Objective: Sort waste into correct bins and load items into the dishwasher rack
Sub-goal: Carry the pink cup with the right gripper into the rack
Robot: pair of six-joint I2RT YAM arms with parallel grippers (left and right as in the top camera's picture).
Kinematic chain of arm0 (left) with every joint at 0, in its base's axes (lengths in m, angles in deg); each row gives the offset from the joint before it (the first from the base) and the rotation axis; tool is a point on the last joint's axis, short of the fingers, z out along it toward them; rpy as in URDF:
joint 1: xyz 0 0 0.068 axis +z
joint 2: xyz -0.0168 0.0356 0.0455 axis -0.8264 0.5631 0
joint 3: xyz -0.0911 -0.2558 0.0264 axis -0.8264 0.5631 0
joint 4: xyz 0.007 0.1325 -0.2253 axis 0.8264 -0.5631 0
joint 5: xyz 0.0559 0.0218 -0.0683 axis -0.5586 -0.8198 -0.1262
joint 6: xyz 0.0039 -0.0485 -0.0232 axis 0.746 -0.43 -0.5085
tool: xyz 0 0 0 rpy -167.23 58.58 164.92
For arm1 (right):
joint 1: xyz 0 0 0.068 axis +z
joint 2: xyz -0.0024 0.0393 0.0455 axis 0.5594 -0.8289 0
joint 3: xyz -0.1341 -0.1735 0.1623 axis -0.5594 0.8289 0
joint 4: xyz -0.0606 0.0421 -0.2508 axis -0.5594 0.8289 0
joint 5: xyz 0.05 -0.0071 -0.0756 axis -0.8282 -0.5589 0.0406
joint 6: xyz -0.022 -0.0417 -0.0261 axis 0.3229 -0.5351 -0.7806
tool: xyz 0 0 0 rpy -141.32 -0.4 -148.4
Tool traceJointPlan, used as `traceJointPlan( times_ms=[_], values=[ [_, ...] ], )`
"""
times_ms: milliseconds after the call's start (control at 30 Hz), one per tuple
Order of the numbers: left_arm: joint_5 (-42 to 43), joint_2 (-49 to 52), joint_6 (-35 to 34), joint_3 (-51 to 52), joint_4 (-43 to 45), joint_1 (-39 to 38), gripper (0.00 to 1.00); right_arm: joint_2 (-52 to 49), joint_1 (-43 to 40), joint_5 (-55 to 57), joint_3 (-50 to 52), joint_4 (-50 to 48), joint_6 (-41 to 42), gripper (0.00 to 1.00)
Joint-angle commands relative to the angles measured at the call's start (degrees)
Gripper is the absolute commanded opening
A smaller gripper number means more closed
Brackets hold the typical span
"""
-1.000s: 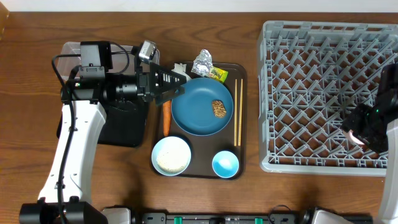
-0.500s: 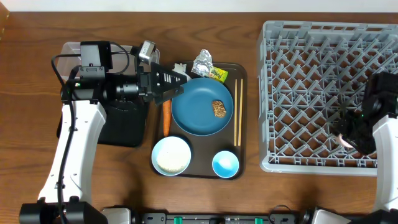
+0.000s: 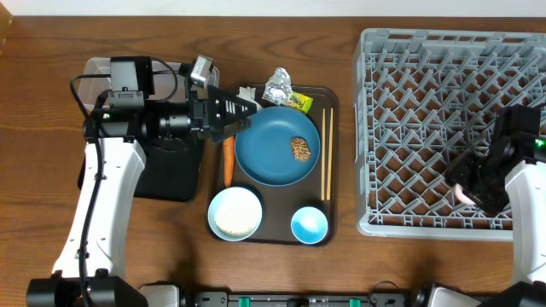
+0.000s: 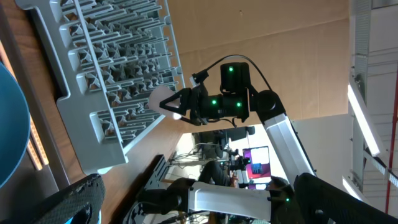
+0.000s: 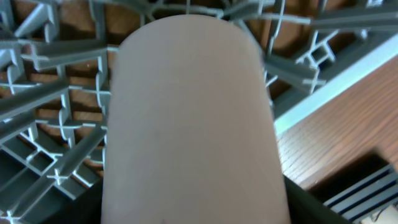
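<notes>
The light blue cup is below my left gripper, toward my base, so I should swing my left gripper back past the blue plate (image 3: 273,149) and down onto the light blue cup's far rim (image 3: 308,210).
My right gripper (image 3: 467,181) is shut on the small pink cup (image 3: 461,191) and holds it over the front right part of the grey dishwasher rack (image 3: 426,51). In the right wrist view the pink cup (image 5: 186,118) fills the frame above the rack's lattice (image 5: 43,93). My left gripper (image 3: 247,115) is open and empty, hovering at the back left edge of the blue plate (image 3: 273,149), which carries a brown food lump (image 3: 299,148). The left wrist view looks across at the rack (image 4: 124,62) and the pink cup (image 4: 163,99); its fingers (image 4: 199,205) are spread wide.
The dark brown tray (image 3: 333,205) also holds a carrot (image 3: 228,160), a white bowl of rice (image 3: 235,213), a light blue cup (image 3: 309,224) and chopsticks (image 3: 325,153). A foil ball (image 3: 277,84) and a yellow-green wrapper (image 3: 299,102) lie at its back. The black tray (image 3: 171,175) and the clear tub (image 3: 95,66) sit under my left arm.
My right gripper has carried the pink cup leftward over the rack. The left arm has not moved.
</notes>
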Motion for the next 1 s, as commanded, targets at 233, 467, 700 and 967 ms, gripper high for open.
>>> traceJointPlan(
  times_ms=[233, 467, 700, 967],
  values=[
    [-0.2, -0.8, 0.2, -0.2, 0.2, 0.2, 0.98, 0.1, -0.4, -2.8, -3.7, -2.1, -0.1, 0.81],
    [-0.2, -0.8, 0.7, -0.2, 0.2, 0.2, 0.98, 0.1, -0.3, -10.0, -9.5, -2.2, -5.6, 0.79],
    [-4.5, -0.8, 4.4, -0.2, -0.1, -1.3, 0.90, 0.0, -0.3, -14.9, -12.1, -1.5, -9.8, 0.45],
    [-18.2, -0.8, 7.1, -0.2, -5.0, -5.9, 0.50, -1.1, -0.4, -3.5, -3.2, -0.3, -0.2, 0.02]
  ],
)
